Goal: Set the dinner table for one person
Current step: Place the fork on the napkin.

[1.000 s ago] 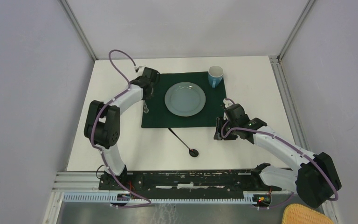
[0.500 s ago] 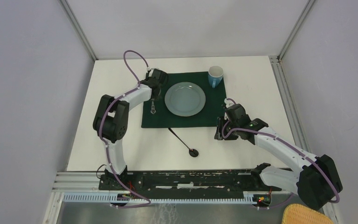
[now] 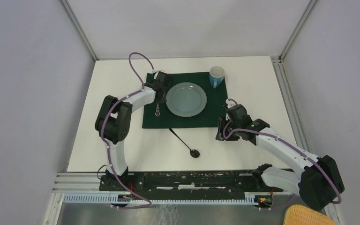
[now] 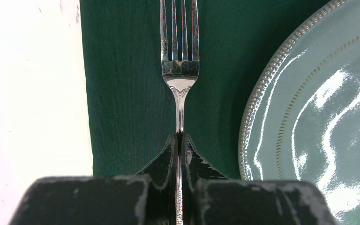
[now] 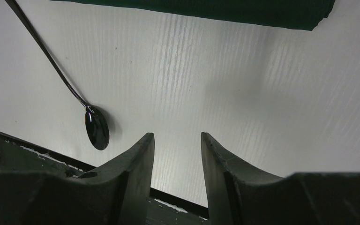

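Note:
My left gripper will go down and a little back next and let go of the fork [image 3: 157, 110] on the part of the cloth beside the plate, because that part of the cloth is empty.
On the white dinner table [image 3: 122, 140] lies a dark green cloth [image 3: 178, 122] carrying a pale green plate [image 3: 186, 99] and a blue mug [image 3: 216, 76]. My left gripper [image 3: 159, 96] [image 4: 180, 137] is shut on the handle of a silver fork [image 3: 157, 110] [image 4: 180, 70]. The fork is over the cloth [image 4: 126, 93], just left of the plate [image 4: 318, 93], tines pointing away from the jaws. A black spoon [image 3: 187, 144] [image 5: 96, 131] lies on the bare table below the cloth. My right gripper [image 3: 221, 133] [image 5: 176, 136] stands open and empty over the table [image 5: 215, 70], right of the spoon.
A black rail [image 3: 183, 180] runs along the table's near edge, where both arm bases are bolted. A wicker basket [image 3: 304, 215] sits off the table at the bottom right. Grey walls close in the left, back and right sides.
My left arm has carried the fork rightward, from the cloth's left edge to over the cloth beside the plate. The right arm has not moved.

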You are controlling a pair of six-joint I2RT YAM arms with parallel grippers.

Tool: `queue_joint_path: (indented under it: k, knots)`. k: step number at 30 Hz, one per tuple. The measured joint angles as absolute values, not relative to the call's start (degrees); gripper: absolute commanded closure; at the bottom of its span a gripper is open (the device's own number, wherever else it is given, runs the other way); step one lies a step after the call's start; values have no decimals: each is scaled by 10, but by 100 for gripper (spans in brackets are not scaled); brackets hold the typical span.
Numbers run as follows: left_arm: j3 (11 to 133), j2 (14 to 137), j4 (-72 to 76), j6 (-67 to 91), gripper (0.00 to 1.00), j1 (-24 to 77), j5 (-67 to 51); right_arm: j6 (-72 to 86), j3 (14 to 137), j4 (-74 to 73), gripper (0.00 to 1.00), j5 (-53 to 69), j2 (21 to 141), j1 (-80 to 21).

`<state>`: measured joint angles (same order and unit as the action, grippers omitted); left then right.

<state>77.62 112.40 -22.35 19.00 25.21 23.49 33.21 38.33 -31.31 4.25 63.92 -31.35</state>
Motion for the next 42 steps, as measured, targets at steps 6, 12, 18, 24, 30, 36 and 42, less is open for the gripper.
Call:
queue_joint_path:
  k: [6, 12, 18, 24, 30, 36, 42]
  knots:
    - [763, 1124, -227, 199, 98, 253, 234, 332, 383, -312, 53, 43, 645, -313]
    - [745, 1124, -226, 211, 98, 253, 238, 332, 383, -308, 53, 43, 650, -313]
    - [732, 1116, -219, 233, 98, 253, 239, 332, 383, -307, 53, 43, 654, -313]
    - [727, 1114, -212, 235, 98, 253, 239, 332, 383, -306, 53, 43, 656, -313]
    - [727, 1114, -212, 235, 98, 253, 239, 332, 383, -306, 53, 43, 659, -313]
    - [727, 1114, -211, 232, 98, 253, 238, 332, 383, -305, 53, 43, 660, -313]
    - [727, 1114, -210, 225, 98, 255, 238, 332, 383, -304, 53, 43, 663, -313]
